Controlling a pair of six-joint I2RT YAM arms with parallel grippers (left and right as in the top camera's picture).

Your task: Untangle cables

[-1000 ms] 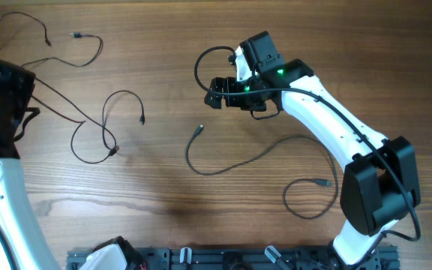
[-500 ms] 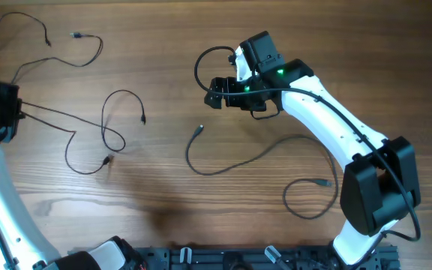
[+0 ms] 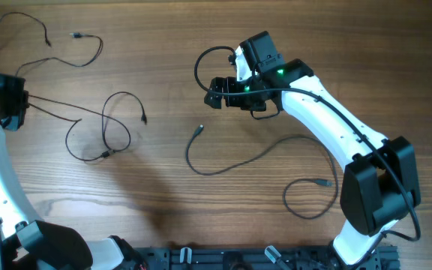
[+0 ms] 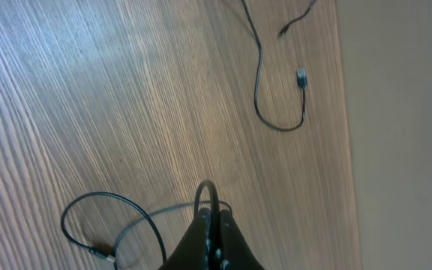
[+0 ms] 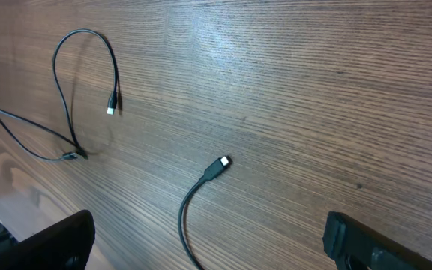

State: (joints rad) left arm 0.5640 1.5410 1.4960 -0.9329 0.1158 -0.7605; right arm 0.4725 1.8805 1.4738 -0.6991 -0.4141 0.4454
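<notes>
My left gripper moves slightly down toward the bare tabletop and releases the piece of the looped cable there next. It already runs taut, drawn well away from its loops.
Three thin black cables lie spread over the wooden table. My left gripper (image 3: 21, 101), at the left edge, is shut on a strand of the looped cable (image 3: 123, 93). That strand runs taut to the right into its loops. In the left wrist view a small bend of this cable (image 4: 205, 187) pokes out past the closed fingers (image 4: 214, 225). My right gripper (image 3: 213, 92) hovers open at the upper middle with nothing between its fingers. Below it lies the plug end (image 5: 220, 163) of a long cable (image 3: 216, 173). A third cable (image 3: 76, 35) lies at the top left.
The table's far edge (image 4: 347, 112) runs close to the top-left cable (image 4: 257, 82). The right arm's white links (image 3: 336, 127) cross above part of the long cable. A dark rail (image 3: 223, 259) lines the front edge.
My left gripper moved clearly down and sideways at the left edge, still holding the strand. The looped cable's lower loop and plug slid slightly left and changed shape. The right arm stayed still.
</notes>
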